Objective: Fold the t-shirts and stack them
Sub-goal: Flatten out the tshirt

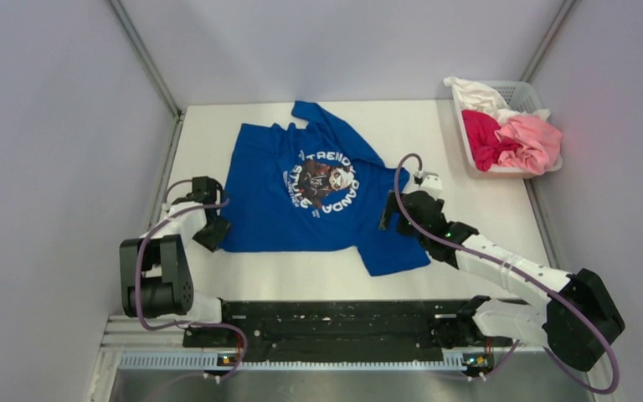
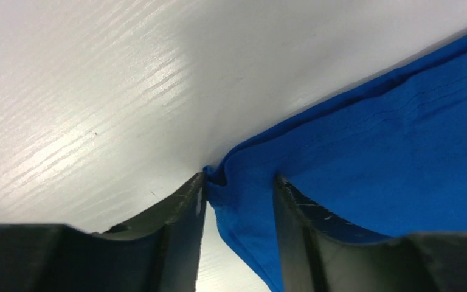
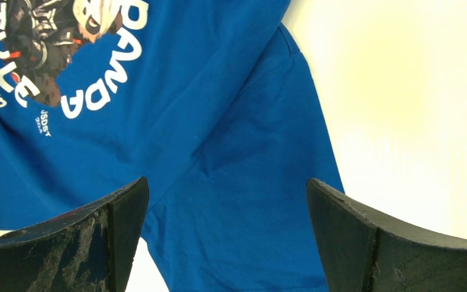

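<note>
My right gripper will next move back toward the sleeve's hem and down onto the cloth to close, because that sleeve sticks out past the shirt's near edge.
The royal blue t-shirt (image 1: 276, 213) lies spread flat on the white table (image 1: 486, 218), its panda print (image 1: 325, 178) facing up. My left gripper (image 1: 213, 230) is at the shirt's near left corner. In the left wrist view the gripper (image 2: 240, 179) is open and straddles that blue corner (image 2: 243, 201), with a strip of bare table showing between the cloth and the left finger. My right gripper (image 1: 392, 213) hovers wide open over the shirt's right sleeve (image 3: 261, 182) and holds nothing. The print (image 3: 48, 36) shows at the upper left of the right wrist view.
A white lattice basket (image 1: 521, 92) stands at the back right corner. It holds a magenta shirt (image 1: 479, 134), a pale pink shirt (image 1: 534, 138) and a white shirt (image 1: 477, 94). Grey walls close in the table on both sides.
</note>
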Robot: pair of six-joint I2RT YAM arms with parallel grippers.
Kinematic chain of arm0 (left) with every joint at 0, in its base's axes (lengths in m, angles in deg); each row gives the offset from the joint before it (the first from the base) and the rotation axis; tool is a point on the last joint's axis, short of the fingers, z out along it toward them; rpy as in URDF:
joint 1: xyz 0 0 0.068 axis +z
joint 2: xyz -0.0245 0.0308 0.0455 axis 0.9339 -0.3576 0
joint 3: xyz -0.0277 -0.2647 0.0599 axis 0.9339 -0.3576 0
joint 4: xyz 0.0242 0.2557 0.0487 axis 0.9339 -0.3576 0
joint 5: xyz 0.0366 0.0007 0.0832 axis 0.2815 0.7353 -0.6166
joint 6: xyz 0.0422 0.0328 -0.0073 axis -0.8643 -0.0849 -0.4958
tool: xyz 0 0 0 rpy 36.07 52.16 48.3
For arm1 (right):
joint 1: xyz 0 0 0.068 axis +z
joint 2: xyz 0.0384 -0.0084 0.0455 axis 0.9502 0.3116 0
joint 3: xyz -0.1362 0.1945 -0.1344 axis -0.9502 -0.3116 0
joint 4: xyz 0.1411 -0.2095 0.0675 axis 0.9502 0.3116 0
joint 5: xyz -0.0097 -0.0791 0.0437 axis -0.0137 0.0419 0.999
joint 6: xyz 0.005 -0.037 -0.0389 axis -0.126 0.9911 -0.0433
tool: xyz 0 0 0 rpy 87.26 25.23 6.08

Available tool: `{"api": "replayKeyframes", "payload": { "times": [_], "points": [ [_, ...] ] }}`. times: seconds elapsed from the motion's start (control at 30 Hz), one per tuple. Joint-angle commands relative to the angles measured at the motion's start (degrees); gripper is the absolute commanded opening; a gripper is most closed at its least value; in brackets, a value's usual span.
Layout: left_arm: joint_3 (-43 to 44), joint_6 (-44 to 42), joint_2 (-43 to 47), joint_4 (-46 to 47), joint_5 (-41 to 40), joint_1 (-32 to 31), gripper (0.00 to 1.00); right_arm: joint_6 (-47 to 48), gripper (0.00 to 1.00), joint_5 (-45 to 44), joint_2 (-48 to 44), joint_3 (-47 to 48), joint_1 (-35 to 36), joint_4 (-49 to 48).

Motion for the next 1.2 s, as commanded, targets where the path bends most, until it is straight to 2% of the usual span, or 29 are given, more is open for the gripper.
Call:
{"api": "replayKeyframes", "payload": {
  "times": [0.0, 0.07, 0.13, 0.17, 0.2, 0.33, 0.43, 0.6, 0.8, 0.93, 1.03, 1.07, 1.1, 1.17],
  "points": [
    [-0.1, 0.6, -3.6, 3.4, 3.6, 0.3, 0.43, 0.0, 0.99, -2.3, -0.2, 1.8, -0.4, 2.8],
    [-0.4, 0.1, -4.6, 3.0, 4.3, 0.3, 0.39, -0.4, 0.99, -2.9, -0.3, 1.8, -0.4, 4.3],
    [-0.8, 0.0, -5.2, 2.6, 3.9, 0.3, 0.22, -0.8, 0.99, -3.1, -0.5, 1.8, -0.4, 5.5],
    [-0.8, 0.1, -5.3, 2.2, 3.7, 0.3, 0.09, -0.9, 0.99, -2.9, -0.6, 1.8, -0.4, 6.3],
    [-0.7, 0.1, -5.3, 2.0, 3.9, 0.3, 0.0, -0.8, 0.99, -2.3, -0.7, 2.0, -0.4, 7.1],
    [-0.6, -1.2, -3.3, 1.8, 5.0, 0.3, 0.0, -1.9, 0.99, 1.5, -0.7, 3.8, -0.4, 17.5],
    [-0.6, -2.0, -1.0, 1.3, 4.3, 0.2, 0.0, -4.3, 0.93, 5.5, -1.3, 2.8, -0.3, 23.9],
    [-0.7, -2.8, 2.2, 1.0, 5.0, 0.2, 0.0, -5.9, 0.83, 8.9, -0.4, -1.2, 1.2, 20.9],
    [-0.9, -3.4, 4.5, 0.2, 4.8, 0.3, 0.0, -7.0, 0.78, 4.8, 9.6, -1.1, 2.1, 15.8],
    [-1.0, -3.6, 6.3, -0.4, 5.0, 0.2, 0.0, -8.8, 0.58, 3.2, 15.6, -0.9, 3.1, 12.8],
    [-0.6, -4.3, 8.4, -1.6, 4.9, 0.2, 0.0, -9.6, 0.21, 0.2, 16.0, 0.2, 5.1, 13.7],
    [-0.2, -5.2, 9.7, -1.5, 5.5, 0.2, 0.0, -9.7, 0.05, -1.3, 14.5, 0.7, 5.3, 13.9],
    [0.6, -6.2, 11.3, -1.6, 6.4, 0.1, 0.0, -9.8, 0.0, -3.4, 12.4, 1.7, 5.3, 14.5],
    [2.0, -7.3, 15.9, -1.8, 8.0, -0.1, 0.0, -9.2, 0.0, -7.9, 6.8, 4.5, 5.3, 14.8]
  ]
}}
